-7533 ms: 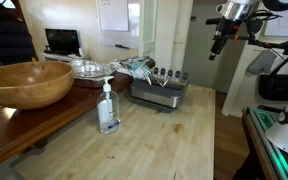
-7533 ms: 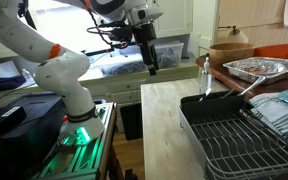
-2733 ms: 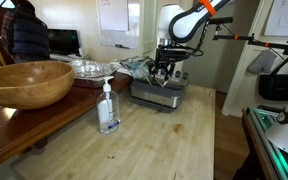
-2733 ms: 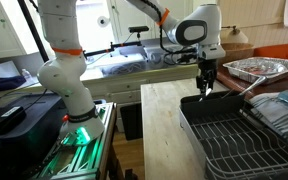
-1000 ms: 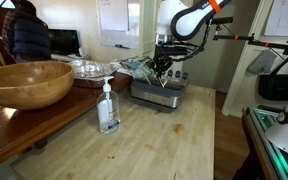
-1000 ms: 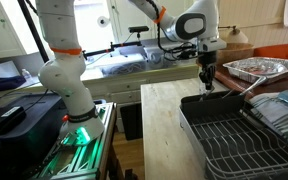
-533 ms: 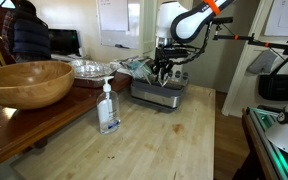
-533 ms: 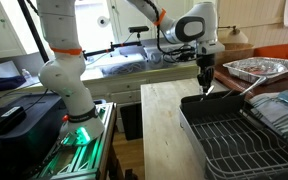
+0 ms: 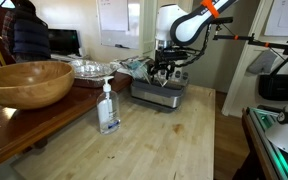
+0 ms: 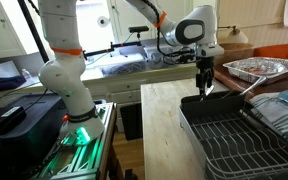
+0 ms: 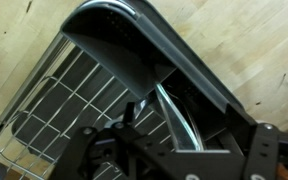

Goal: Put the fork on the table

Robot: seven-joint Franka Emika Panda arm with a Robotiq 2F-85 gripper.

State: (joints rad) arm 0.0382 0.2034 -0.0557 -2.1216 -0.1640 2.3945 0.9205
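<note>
My gripper eases slightly outward onto the upper end of the fork handle next. The handle stands between its open fingers, so they then close on both sides.
A dark dish rack stands at the far end of the light wooden table; it also shows in an exterior view. My gripper hangs down into the rack's cutlery holder. In the wrist view a shiny curved metal handle, apparently the fork, stands in the holder between my two fingers. The fingers sit wide apart on either side of it and look open. The fork's tines are hidden.
A clear soap bottle stands on the table in front of the rack. A large wooden bowl and a foil tray sit on the side counter. Bare table lies between the bottle and the near edge.
My gripper has come down a little into the cutlery holder over the last second. Nothing else has moved.
</note>
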